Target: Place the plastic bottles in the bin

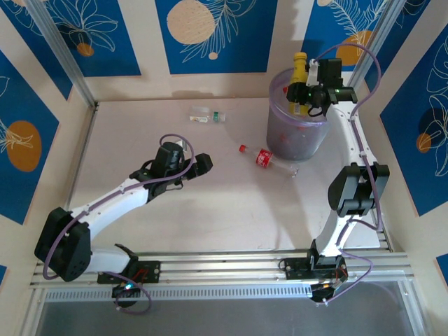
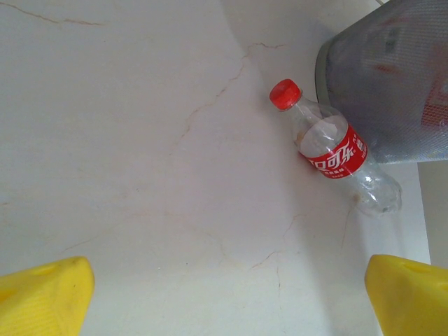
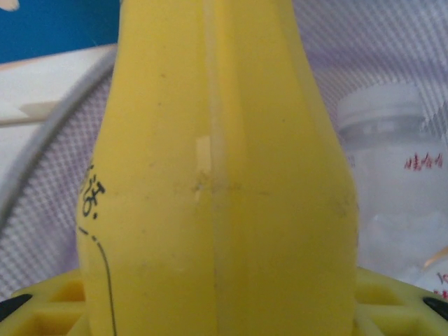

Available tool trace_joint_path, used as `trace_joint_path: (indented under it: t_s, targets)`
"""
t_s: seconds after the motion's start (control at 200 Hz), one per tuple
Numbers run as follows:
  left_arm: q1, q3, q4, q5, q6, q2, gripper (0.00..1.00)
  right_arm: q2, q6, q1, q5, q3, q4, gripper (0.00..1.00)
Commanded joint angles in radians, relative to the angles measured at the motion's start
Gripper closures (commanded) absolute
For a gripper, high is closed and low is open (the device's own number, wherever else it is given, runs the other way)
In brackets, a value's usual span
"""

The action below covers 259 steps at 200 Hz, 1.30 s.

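The bin's open inside is below my right gripper. That gripper will go down a little next and release the yellow plastic bottle (image 1: 299, 70).
My right gripper (image 1: 304, 98) is shut on a yellow plastic bottle (image 1: 299, 70) (image 3: 224, 175), holding it over the far rim of the pale-purple bin (image 1: 280, 129). The bin's mesh-like wall (image 3: 49, 231) shows behind the bottle, and a clear bottle with a white cap (image 3: 392, 161) lies inside. A clear bottle with a red label and red cap (image 1: 267, 158) (image 2: 329, 148) lies on the table beside the bin (image 2: 392, 77). My left gripper (image 1: 203, 162) (image 2: 229, 297) hangs open to the left of that bottle, its yellow fingers (image 2: 49, 297) wide apart with nothing between them.
A clear bottle with a green cap (image 1: 208, 115) lies near the back wall, left of the bin. Blue and cream panels wall the table at the back and sides. A metal rail (image 1: 224, 266) runs along the near edge.
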<state>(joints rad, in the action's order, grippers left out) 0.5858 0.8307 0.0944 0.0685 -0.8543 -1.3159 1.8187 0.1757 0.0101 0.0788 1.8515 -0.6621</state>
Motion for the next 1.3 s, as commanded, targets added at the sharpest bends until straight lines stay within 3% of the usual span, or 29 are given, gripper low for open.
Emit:
trace_joint_path:
  t_s: [0.0,0.12,0.275,0.61,1.09,1.291]
  targets:
    - [0.008,0.002,-0.004,-0.006,0.013,-0.006,0.02,-0.017,0.016,-0.01,-0.021,-0.047,0.009,0.63]
    - [0.008,0.013,-0.005,0.001,0.016,-0.024,0.02,-0.029,0.025,-0.015,-0.032,-0.101,0.021,0.57]
    - [0.009,0.03,0.0,0.007,0.026,-0.047,0.02,-0.039,0.02,-0.015,-0.045,-0.122,0.025,0.38]
    - [0.012,0.07,-0.001,0.012,0.035,-0.091,0.01,-0.053,-0.023,-0.009,-0.035,-0.015,-0.042,0.15]
    - [0.012,0.113,0.018,0.002,0.055,-0.123,0.01,-0.202,-0.058,0.009,-0.021,0.1,-0.131,0.04]
    - [0.009,0.112,0.019,-0.002,0.061,-0.122,0.01,-0.285,-0.136,0.114,0.022,0.126,-0.192,0.05]
